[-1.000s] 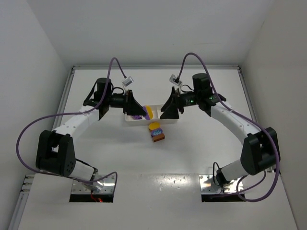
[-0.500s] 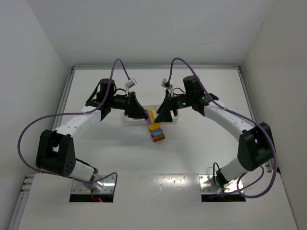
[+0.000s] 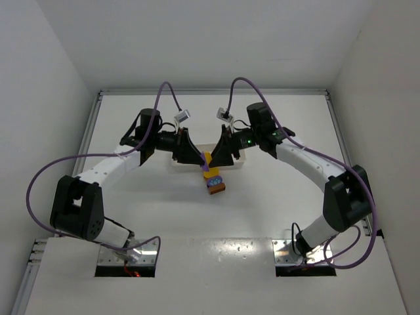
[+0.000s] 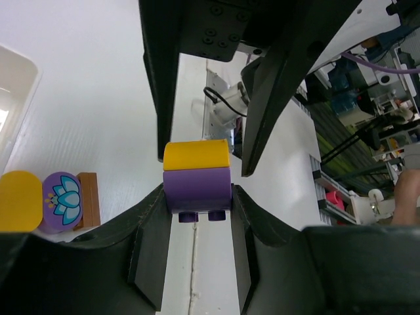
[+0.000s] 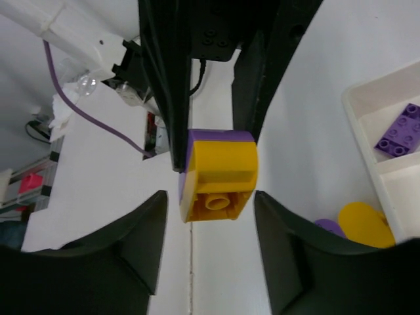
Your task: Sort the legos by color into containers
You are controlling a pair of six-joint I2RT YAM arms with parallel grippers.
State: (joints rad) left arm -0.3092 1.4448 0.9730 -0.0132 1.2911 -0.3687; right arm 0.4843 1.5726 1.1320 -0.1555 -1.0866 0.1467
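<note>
The purple lego's compartment is below my left gripper's fingers and to their left in the top view, so my left gripper will swing down over it next and release.
Two joined legos hang above the table: a purple brick (image 4: 197, 189) with a yellow brick (image 4: 195, 155) stuck on it. My left gripper (image 4: 197, 200) is shut on the purple brick. My right gripper (image 5: 210, 200) faces it, open, one finger on each side of the yellow brick (image 5: 222, 174) with a gap at both sides. In the top view the two grippers meet over the joined bricks (image 3: 207, 161), in front of the white tray (image 3: 239, 161). A purple lego (image 5: 397, 138) lies in one tray compartment (image 5: 367, 105).
A small cluster of legos (image 3: 214, 182) sits on the table just in front of the tray: a yellow rounded piece (image 4: 20, 200), a purple piece with a flower print (image 4: 61, 202) and a brown brick (image 4: 90, 200). Both arms arch inward from the sides.
Both grippers have moved toward each other at the centre. The right gripper has come round the yellow brick and its jaws have narrowed. The left still holds the purple brick.
</note>
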